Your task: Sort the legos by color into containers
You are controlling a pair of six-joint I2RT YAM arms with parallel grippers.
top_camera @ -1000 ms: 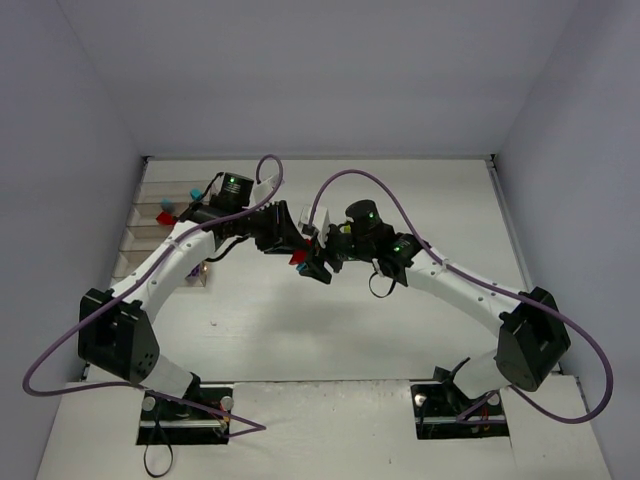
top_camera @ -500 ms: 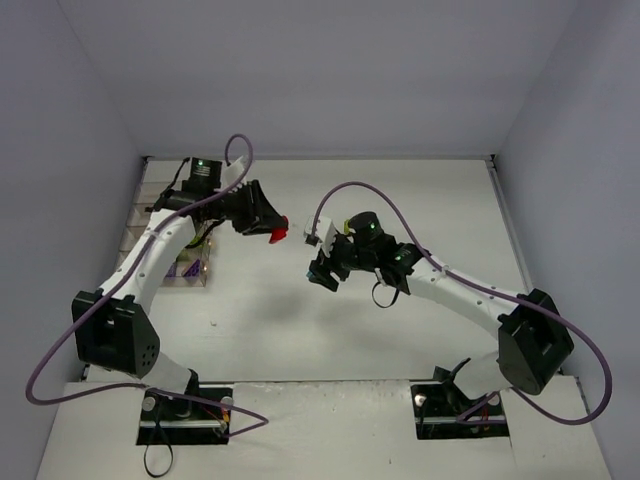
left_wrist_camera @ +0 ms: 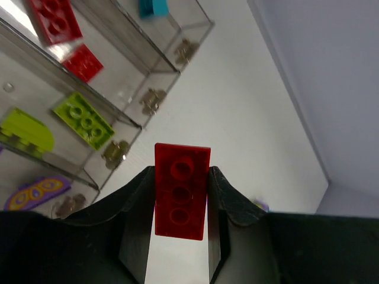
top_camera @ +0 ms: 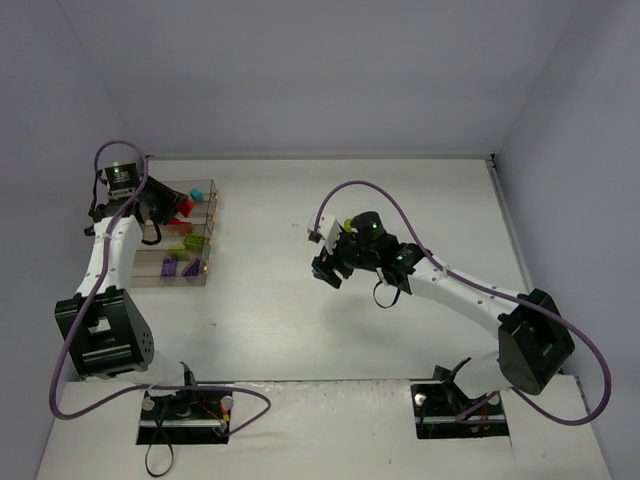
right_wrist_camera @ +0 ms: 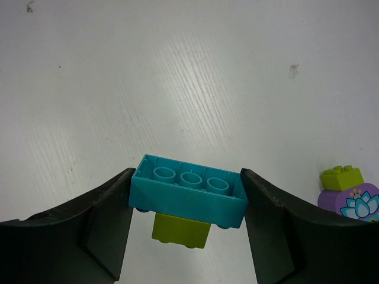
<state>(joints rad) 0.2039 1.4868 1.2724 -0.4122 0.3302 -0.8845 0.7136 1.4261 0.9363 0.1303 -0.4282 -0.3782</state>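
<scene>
Next, my left gripper moves down over the bin with red legos, which lies below it and to the left in the wrist view, to release the matching brick.
My left gripper is shut on a red lego, end up between the fingers. It hangs by the clear containers, seen from above at the far left. The bins hold red legos, a cyan one, lime green ones and a purple piece. At mid-table my right gripper is shut on a cyan lego, above the table, with a lime green lego stuck beneath it. In the top view the left gripper is over the bins and the right gripper is at the centre.
A loose lime green lego and a purple piece with a flower print lie on the table behind my right gripper. Walls close the table on the left, back and right. A purple cable loops above the right arm.
My left arm has swung from the table's centre to the far left, carrying the red lego to the containers. The right gripper has stayed about where it was.
</scene>
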